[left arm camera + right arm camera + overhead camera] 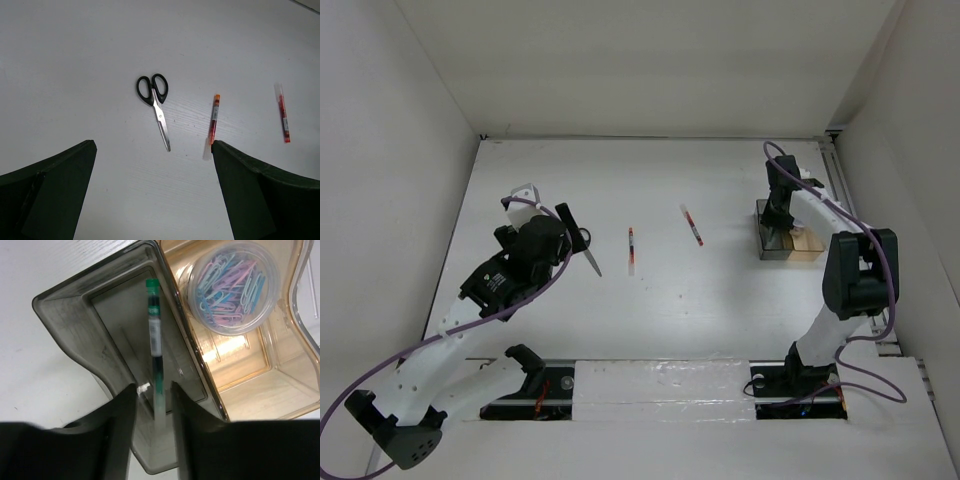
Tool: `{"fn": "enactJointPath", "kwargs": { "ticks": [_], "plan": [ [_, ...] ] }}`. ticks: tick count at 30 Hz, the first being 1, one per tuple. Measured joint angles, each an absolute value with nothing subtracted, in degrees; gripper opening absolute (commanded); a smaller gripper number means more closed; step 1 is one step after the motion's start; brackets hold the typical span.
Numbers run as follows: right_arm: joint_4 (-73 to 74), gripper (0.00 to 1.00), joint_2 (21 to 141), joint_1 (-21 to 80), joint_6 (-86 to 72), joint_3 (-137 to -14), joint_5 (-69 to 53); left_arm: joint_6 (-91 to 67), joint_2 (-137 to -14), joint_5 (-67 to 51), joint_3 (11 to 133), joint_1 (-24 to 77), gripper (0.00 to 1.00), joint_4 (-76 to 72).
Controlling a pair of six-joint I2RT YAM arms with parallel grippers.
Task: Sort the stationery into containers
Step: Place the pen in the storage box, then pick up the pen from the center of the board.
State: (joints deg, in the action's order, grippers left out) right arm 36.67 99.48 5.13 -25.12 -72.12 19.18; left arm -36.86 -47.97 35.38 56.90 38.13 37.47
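Note:
My right gripper lifts from the organizer next, then comes down to the nearest red pen.
Black-handled scissors (588,250) lie on the table, blades toward the near right, also in the left wrist view (156,105). Two red-and-white pens (631,250) (692,225) lie right of them (214,118) (283,113). My left gripper (546,215) hangs wide open and empty above the table, just left of the scissors (153,145). My right gripper (780,222) is over the organizer (767,250). The dark green pen (154,325) lies in the dark grey compartment (100,325). Its near end is between my slightly parted fingers (154,395), with a gap on each side. No tape roll shows.
The tan compartment (260,375) beside the grey one holds a round clear tub of coloured paper clips (232,287). White walls enclose the table on the left, back and right. The organizer sits near the right wall.

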Motion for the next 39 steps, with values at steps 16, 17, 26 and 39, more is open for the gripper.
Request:
{"fn": "enactJointPath", "kwargs": {
  "ticks": [16, 17, 26, 39],
  "plan": [
    [38.1, 0.66, 89.4, 18.5, -26.3, -72.6, 21.6, -36.9, -48.0, 35.4, 56.9, 38.1, 1.0, 37.5],
    [37.4, 0.66, 89.4, 20.4, -25.6, -73.0, 20.5, -36.9, -48.0, 35.4, 56.9, 38.1, 1.0, 37.5],
    [34.1, 0.66, 108.4, 28.0, -21.2, -84.6, 11.9, -37.4, -50.7, 35.6, 56.9, 38.1, 1.0, 37.5],
    [38.2, 0.41, 124.7, 28.2, -19.0, -98.0, 10.3, -36.9, -57.2, 32.3, 56.9, 38.1, 1.0, 37.5]
  ]
}}
